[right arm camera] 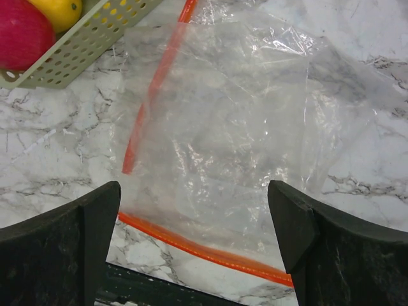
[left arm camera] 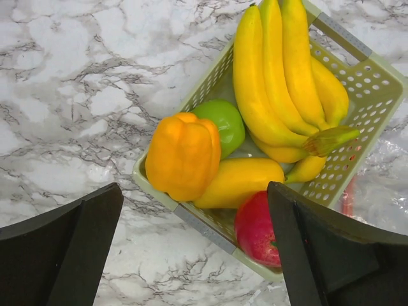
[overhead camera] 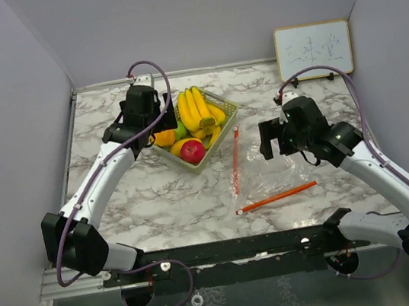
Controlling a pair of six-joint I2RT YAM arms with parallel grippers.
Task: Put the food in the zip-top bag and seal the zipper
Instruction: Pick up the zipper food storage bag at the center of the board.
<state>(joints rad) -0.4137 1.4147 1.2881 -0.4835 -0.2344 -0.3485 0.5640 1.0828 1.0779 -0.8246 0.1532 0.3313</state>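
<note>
The bag (overhead camera: 269, 174) lies flat on the tabletop below my right gripper, so next the gripper lowers and eases back onto the bag's film just beyond the zipper's near orange part.
The food lies in a pale green mesh basket (overhead camera: 224, 127) (left arm camera: 373, 86): a bunch of yellow bananas (overhead camera: 196, 108) (left arm camera: 274, 76), a green lime (left arm camera: 223, 121), an orange pepper (overhead camera: 164, 137) (left arm camera: 183, 153), a yellow fruit (left arm camera: 239, 182) and a red apple (overhead camera: 193, 151) (left arm camera: 255, 229). My left gripper (overhead camera: 132, 139) (left arm camera: 194, 255) hovers open over the basket's near-left rim, holding nothing. Two clear zip-top bags (overhead camera: 269, 174) (right arm camera: 236, 127) lie flat right of the basket, overlapping, each with its own orange zipper (overhead camera: 277, 197) (right arm camera: 204, 252). My right gripper (overhead camera: 277, 146) (right arm camera: 191, 248) hangs open above the bags, empty.
A small whiteboard (overhead camera: 313, 50) leans on the back wall at the right. Grey walls close in the marble table (overhead camera: 157, 198) on three sides. The basket corner (right arm camera: 83, 41) with the apple (right arm camera: 22, 32) shows at the right wrist view's top left.
</note>
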